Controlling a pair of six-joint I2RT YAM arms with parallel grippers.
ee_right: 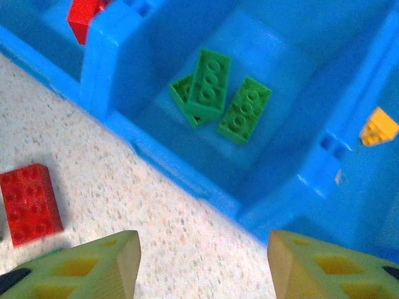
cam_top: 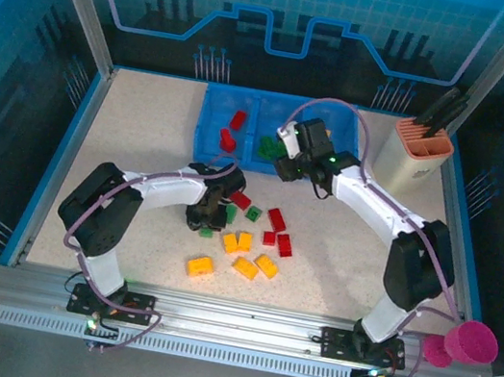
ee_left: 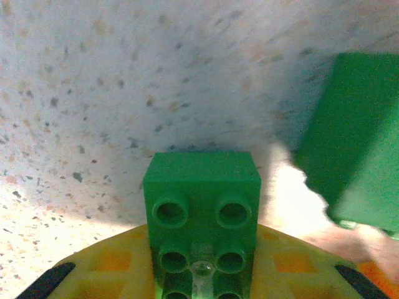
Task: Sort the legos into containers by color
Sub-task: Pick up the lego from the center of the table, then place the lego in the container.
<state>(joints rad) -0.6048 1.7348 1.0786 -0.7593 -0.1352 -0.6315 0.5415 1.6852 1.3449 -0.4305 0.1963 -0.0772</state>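
The left gripper lifts the green lego up and outward over the middle container (cam_top: 271, 134) and releases next. That container lies outward of it and green legos sit there.
My left gripper (ee_left: 202, 249) is shut on a green lego (ee_left: 202, 199) low over the table, studs facing the camera. Another green lego (ee_left: 358, 168) lies just to its right. From above, this gripper (cam_top: 207, 214) sits at the left edge of the loose pile of red (cam_top: 277, 219), green (cam_top: 253, 213) and yellow legos (cam_top: 245, 267). My right gripper (ee_right: 202, 268) is open and holds nothing, hovering over the table just before the blue tray's front wall (ee_right: 181, 168). The middle container holds green legos (ee_right: 212, 87), the left one red (ee_right: 84, 15), the right one a yellow lego (ee_right: 378, 126).
A red lego (ee_right: 30, 202) lies on the table left of the right gripper. A beige holder with an orange rim (cam_top: 418, 151) stands at the back right. A pink cup (cam_top: 471, 342) hangs off the table's right front corner.
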